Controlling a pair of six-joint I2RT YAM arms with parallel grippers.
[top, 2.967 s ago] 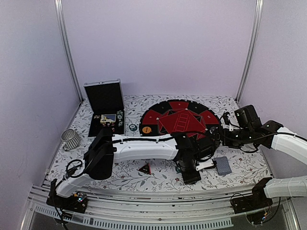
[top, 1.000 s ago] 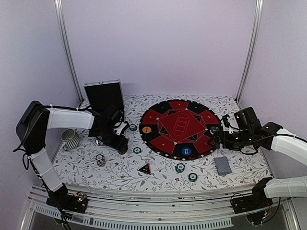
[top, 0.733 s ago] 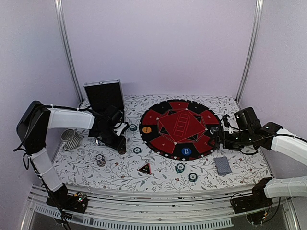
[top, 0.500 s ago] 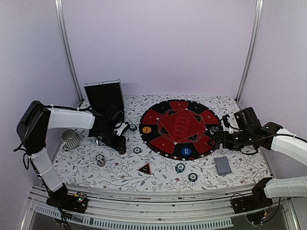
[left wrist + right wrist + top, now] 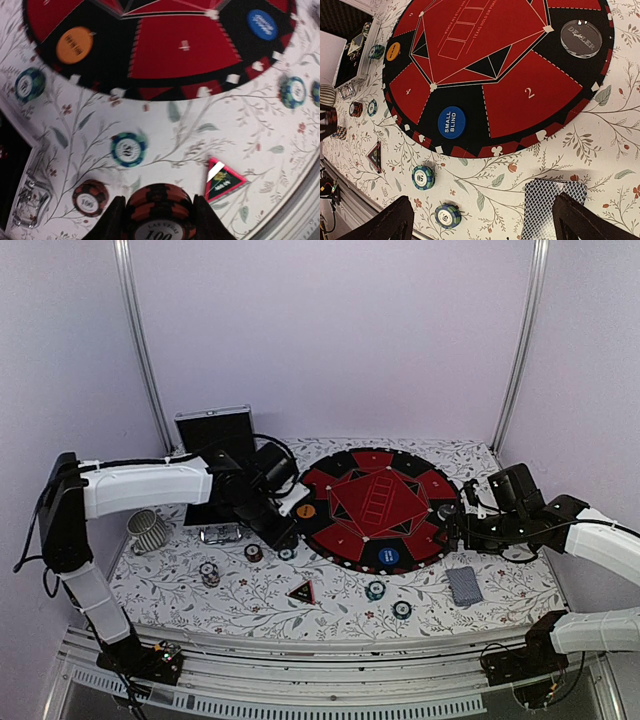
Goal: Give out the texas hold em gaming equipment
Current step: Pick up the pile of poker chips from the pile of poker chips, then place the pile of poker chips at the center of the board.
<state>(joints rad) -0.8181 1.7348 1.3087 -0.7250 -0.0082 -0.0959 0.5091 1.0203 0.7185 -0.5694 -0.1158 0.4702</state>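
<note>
My left gripper will next move back and down to the cloth beside the teal chip stacks, because that spot is below it and to its right in the top view.
My left gripper is shut on a short stack of brown-and-red poker chips, held above the cloth just off the mat's left edge. Below it lie a teal chip, a brown chip and the red-black triangle. The orange button, blue button and clear dealer button sit on the mat. Two teal chip stacks and the deck of cards lie in front of the mat. My right gripper hangs open and empty over them.
The round red-and-black mat fills the middle of the flowered cloth. The open black case stands at the back left, with a ribbed metal cup beside it. More chips lie near the front left.
My left gripper closed on the brown chip stack near the case, then swung right towards the mat's edge with it. One brown chip now shows on the cloth. The right arm is still.
</note>
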